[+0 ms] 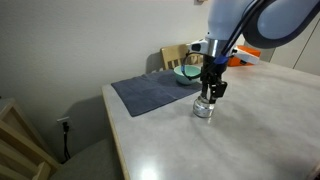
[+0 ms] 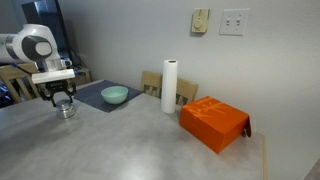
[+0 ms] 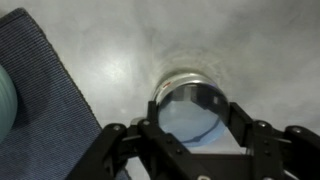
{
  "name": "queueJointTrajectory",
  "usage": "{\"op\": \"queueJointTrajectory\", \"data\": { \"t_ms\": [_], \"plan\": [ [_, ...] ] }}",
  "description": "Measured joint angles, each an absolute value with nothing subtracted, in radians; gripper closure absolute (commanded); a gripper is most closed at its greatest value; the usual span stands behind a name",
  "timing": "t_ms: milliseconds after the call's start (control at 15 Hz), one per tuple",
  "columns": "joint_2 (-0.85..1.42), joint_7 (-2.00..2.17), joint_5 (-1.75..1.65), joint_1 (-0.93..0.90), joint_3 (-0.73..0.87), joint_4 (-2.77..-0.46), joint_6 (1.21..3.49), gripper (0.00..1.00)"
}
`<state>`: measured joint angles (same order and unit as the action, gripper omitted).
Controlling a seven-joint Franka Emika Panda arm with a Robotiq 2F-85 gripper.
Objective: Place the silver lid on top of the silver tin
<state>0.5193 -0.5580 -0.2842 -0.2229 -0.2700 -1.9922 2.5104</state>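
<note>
The lid hangs nearly over the tin, and the silver tin's rim (image 1: 205, 100) (image 3: 187, 78) is just below the gripper, so the robot should lower the lid a little onto it and let go.
The silver tin (image 1: 204, 109) stands upright on the grey table, just beside the dark mat; it also shows in an exterior view (image 2: 66, 111). My gripper (image 1: 210, 90) hangs directly over it and is shut on the silver lid (image 3: 190, 118), a flat shiny disc held between the two fingers. In the wrist view the tin's rim (image 3: 178, 78) shows just beyond the lid's far edge, so the lid sits slightly above and almost over the tin. Whether lid and tin touch cannot be told. The gripper also shows in an exterior view (image 2: 62, 98).
A teal bowl (image 1: 188, 72) (image 2: 114, 95) sits on a dark blue-grey mat (image 1: 148, 93) (image 3: 50, 100) close behind the tin. A paper towel roll (image 2: 169, 87) and an orange box (image 2: 213, 122) stand farther along the table. A wooden chair (image 1: 175, 55) is at the far edge.
</note>
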Motion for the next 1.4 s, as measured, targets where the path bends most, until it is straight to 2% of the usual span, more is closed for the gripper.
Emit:
{"op": "queueJointTrajectory", "data": {
  "t_ms": [1400],
  "plan": [
    [0.535,-0.584,-0.279,-0.238,-0.28,-1.975,2.509,0.56]
  ]
}}
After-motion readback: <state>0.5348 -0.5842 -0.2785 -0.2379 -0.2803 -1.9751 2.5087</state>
